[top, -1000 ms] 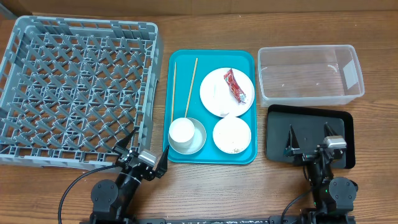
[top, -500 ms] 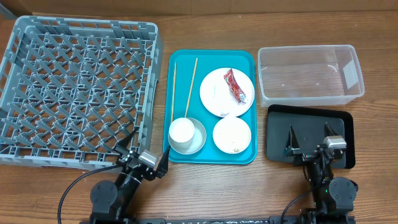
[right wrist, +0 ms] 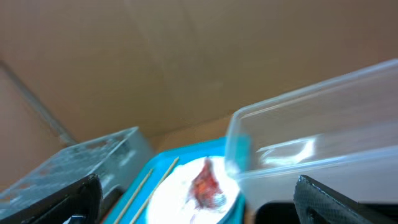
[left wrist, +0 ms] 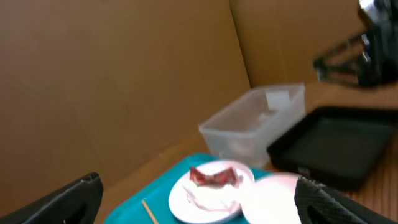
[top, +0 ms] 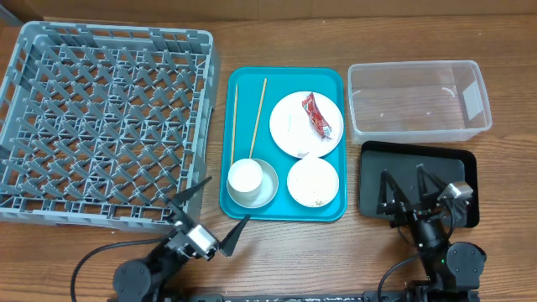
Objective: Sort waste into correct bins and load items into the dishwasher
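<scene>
The cup by the second bowl (top: 260, 177) has its rim nearest my right gripper on that side. Next, my right gripper will move across the teal tray (top: 239, 84) and tip its fingers down onto the cup's rim there.
A teal tray (top: 239, 84) holds two chopsticks (top: 248, 117), a white plate (top: 294, 126) with a red wrapper (top: 317, 116), a white cup (top: 244, 178) standing in a small bowl (top: 267, 186), and a second bowl (top: 312, 180) with a few specks in it. The grey rack (top: 105, 126) is at the left. The clear tub (top: 418, 101) and the black tray (top: 457, 164) are at the right. My left gripper (top: 215, 210) is open and empty near the teal tray's front left corner. My right gripper (top: 404, 193) is open and empty above the black tray. The left wrist view shows the wrapper (left wrist: 214, 176) on the plate (left wrist: 186, 199).
The rack's front wall is close to my left arm. The right wrist view shows the tub (right wrist: 311, 137), the wrapper (right wrist: 205, 183) and the rack (right wrist: 93, 162) between its open fingers (right wrist: 196, 202). Bare wood runs along the table's front edge (top: 319, 252).
Both grippers have tipped up. The left one has swung toward the teal tray and its fingers now show wider apart. The right one has shifted a little left over the black tray.
</scene>
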Robot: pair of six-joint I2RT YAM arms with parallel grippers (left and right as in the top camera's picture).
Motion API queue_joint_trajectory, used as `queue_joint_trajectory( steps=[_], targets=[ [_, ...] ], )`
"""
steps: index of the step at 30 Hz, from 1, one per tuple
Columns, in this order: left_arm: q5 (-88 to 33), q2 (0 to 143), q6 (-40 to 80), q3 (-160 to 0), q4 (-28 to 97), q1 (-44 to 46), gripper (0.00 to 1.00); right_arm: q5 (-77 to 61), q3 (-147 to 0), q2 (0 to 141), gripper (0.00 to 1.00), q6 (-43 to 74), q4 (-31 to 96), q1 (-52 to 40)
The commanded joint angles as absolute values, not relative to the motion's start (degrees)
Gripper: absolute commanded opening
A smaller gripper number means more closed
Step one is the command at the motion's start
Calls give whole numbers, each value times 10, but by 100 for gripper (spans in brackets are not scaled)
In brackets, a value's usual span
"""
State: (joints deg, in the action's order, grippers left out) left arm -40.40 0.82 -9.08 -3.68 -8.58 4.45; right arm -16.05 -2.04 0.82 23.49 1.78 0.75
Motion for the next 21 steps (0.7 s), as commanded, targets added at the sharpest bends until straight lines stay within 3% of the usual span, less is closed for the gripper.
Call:
queue_joint_trajectory(
  steps=[1, 5, 14, 18, 21],
  targets=[
    [-356, 9, 33, -96, -95, 41, 100, -230, -105, 8, 100, 270, 46, 11],
    [-355, 81, 34, -222, -49, 41, 100, -233, -261, 78, 100, 266, 185, 11],
    [-446, 443, -18, -649, 322, 41, 100, -245, -683, 402, 100, 148, 556, 11],
    [-448, 541, -26, -741, 410, 41, 100, -263, -766, 487, 100, 163, 598, 11],
    [-495, 585, 17, -755, 441, 41, 100, -354, -773, 524, 100, 195, 592, 11]
  ],
)
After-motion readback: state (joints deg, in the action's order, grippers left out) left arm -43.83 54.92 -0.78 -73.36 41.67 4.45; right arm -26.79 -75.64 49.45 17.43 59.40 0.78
